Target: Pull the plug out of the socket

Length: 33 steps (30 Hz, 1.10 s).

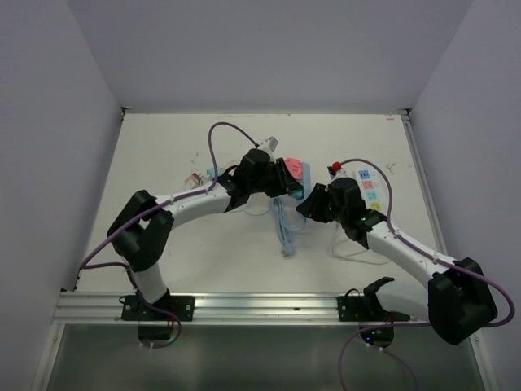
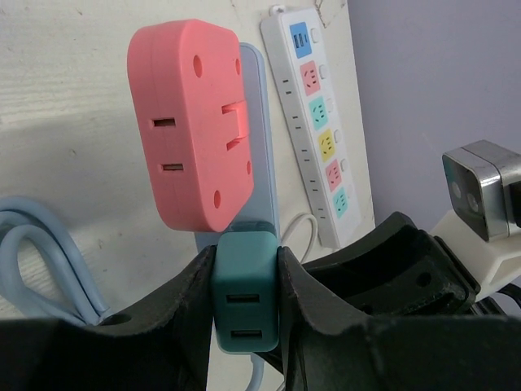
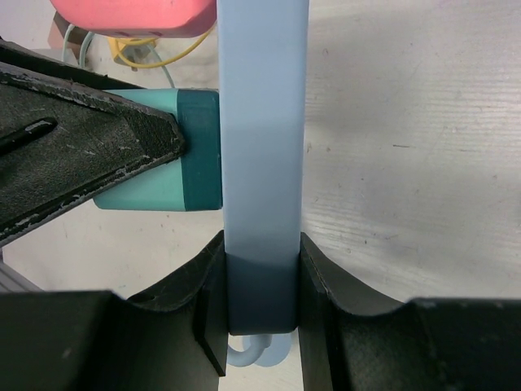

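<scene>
My left gripper will next pull the teal plug (image 2: pixel 245 297) off the power strip (image 3: pixel 262 122) and down to the table by the yellow-wired item, since my right gripper holds the strip.
A light blue power strip (image 3: pixel 262 122) is held edge-on between the arms; it shows in the left wrist view (image 2: pixel 256 138) and faintly from above (image 1: pixel 286 195). A teal USB plug (image 2: pixel 245 297) sits in it, seen from the side in the right wrist view (image 3: pixel 175 151). A pink adapter (image 2: pixel 198 122) is plugged in beside it, also seen from above (image 1: pixel 293 169). My left gripper (image 2: pixel 246 293) is shut on the teal plug. My right gripper (image 3: pixel 260 301) is shut on the strip's cable end.
A white power strip (image 2: pixel 313 122) with coloured sockets lies at the right, also in the top view (image 1: pixel 368 189). The blue strip's cable (image 1: pixel 285 232) coils on the table. A small yellow-wired item (image 1: pixel 193 178) lies left. White walls stand all round.
</scene>
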Motion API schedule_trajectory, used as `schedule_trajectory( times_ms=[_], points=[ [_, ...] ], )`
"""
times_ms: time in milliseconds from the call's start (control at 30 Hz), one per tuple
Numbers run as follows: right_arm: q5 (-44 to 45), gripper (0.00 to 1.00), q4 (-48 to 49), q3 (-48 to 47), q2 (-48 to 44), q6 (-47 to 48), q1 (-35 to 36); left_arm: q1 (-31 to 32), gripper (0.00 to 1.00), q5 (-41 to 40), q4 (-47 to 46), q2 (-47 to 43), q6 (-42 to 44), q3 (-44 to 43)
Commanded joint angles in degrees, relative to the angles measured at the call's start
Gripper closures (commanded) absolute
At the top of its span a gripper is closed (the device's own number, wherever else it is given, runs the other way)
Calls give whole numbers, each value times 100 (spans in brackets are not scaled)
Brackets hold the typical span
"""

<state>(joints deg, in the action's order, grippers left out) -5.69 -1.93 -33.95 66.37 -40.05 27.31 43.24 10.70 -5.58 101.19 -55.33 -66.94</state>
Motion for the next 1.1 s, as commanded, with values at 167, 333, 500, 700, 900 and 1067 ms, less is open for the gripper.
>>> schedule_trajectory(
  times_ms=[167, 333, 500, 700, 900, 1067],
  points=[
    [481, 100, -166, -59, -327, 103, -630, -175, 100, 301, -751, -775, 190, 497],
    [499, 100, -316, 82, -318, 260, -1113, -325, 100, 529, -751, -1048, 145, 577],
    [859, 100, -562, -58, -212, 577, -1123, -510, 100, 608, -278, -1285, 84, 463],
    [869, 100, -510, -67, -212, 674, -1114, -905, 100, 662, 276, -1601, 57, 365],
    [289, 100, -168, -102, -247, 753, -1105, -1651, 100, 539, 427, -1707, 391, 822],
    [-273, 100, 0, -164, -159, 806, -1114, -2407, 100, 722, -64, -1348, 716, 1401]
  ],
)
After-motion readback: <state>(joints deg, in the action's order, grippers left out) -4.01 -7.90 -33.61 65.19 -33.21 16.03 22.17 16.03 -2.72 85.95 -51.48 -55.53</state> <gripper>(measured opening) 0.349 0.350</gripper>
